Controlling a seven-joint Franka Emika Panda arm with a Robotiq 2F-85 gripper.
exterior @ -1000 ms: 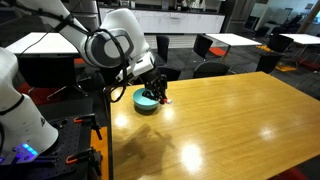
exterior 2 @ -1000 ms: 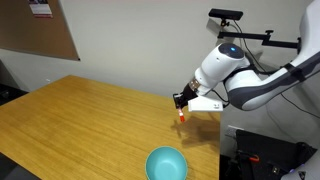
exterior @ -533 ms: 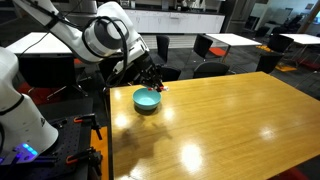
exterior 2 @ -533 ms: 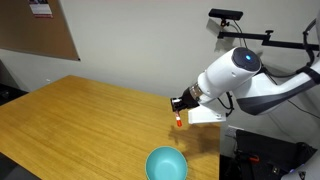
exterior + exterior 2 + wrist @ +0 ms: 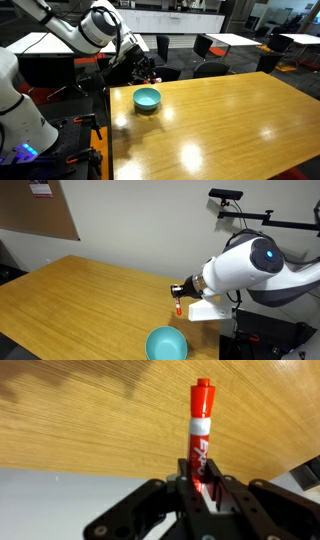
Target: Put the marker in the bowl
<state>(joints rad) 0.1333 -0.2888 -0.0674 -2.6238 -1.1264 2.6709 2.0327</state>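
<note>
The red marker [image 5: 178, 308] should next go across over the open middle of the teal bowl, which is below my gripper and off to one side, and I should lower and release it there.
The teal bowl [image 5: 147, 98] sits on the wooden table near its edge and also shows in an exterior view [image 5: 167, 344]. My gripper [image 5: 199, 482] is shut on the red marker [image 5: 199, 428], which points away from the jaws with its red cap outermost. In an exterior view the marker [image 5: 178, 308] hangs below the gripper [image 5: 179, 292], above the table edge and beyond the bowl. In an exterior view the gripper [image 5: 149, 73] is raised behind the bowl, off the table's edge.
The wooden table [image 5: 220, 120] spreads wide past the bowl. A white robot base [image 5: 20, 110] stands beside it. Black chairs [image 5: 208, 47] and white tables stand behind. A wall with a corkboard [image 5: 40, 210] lies past the table.
The arm has moved closer to the bowl, carrying the marker with it. The bowl has not moved.
</note>
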